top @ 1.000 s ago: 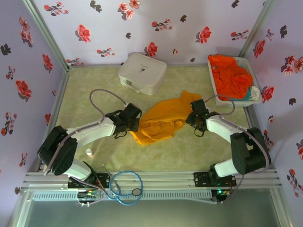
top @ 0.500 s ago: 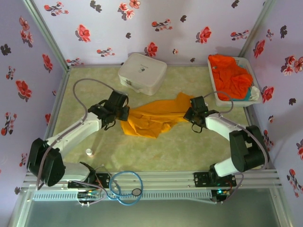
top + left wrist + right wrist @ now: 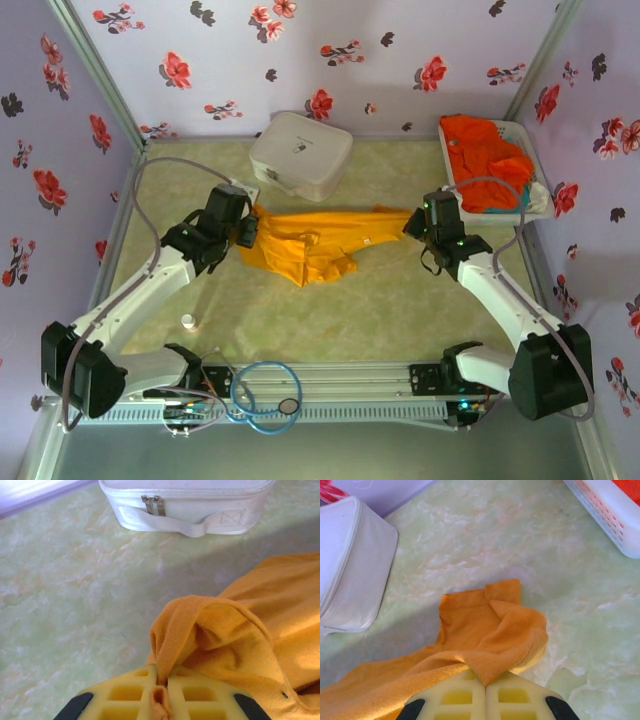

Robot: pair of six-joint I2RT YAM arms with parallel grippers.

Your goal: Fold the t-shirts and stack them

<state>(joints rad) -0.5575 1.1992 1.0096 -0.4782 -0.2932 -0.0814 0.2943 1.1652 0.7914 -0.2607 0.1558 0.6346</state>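
My right gripper swings outward over the white hard case (image 3: 305, 160) (image 3: 352, 565) next and releases the shirt's edge, as the case stands outward of it, toward my left gripper.
A golden yellow-orange t-shirt (image 3: 318, 243) hangs stretched between my two grippers above the middle of the table. My left gripper (image 3: 246, 228) is shut on its left edge; a fold of cloth (image 3: 172, 640) is pinched between the yellow fingers (image 3: 197, 695). My right gripper (image 3: 412, 226) is shut on the shirt's right edge, the hem (image 3: 490, 667) caught between its fingers (image 3: 455, 697). A brighter red-orange t-shirt (image 3: 487, 160) lies bunched in the white basket (image 3: 452, 185) at the back right.
A white rounded-square hard case (image 3: 300, 154) stands at the back of the table, close behind the left gripper; its zip and strap (image 3: 185, 510) face that wrist camera. A small white cylinder (image 3: 188, 322) stands at the front left. Flowered walls close three sides.
Both grippers have moved apart and toward the back, pulling the crumpled yellow-orange shirt out into a wide band. The right gripper stayed shut on the shirt's edge during this time.
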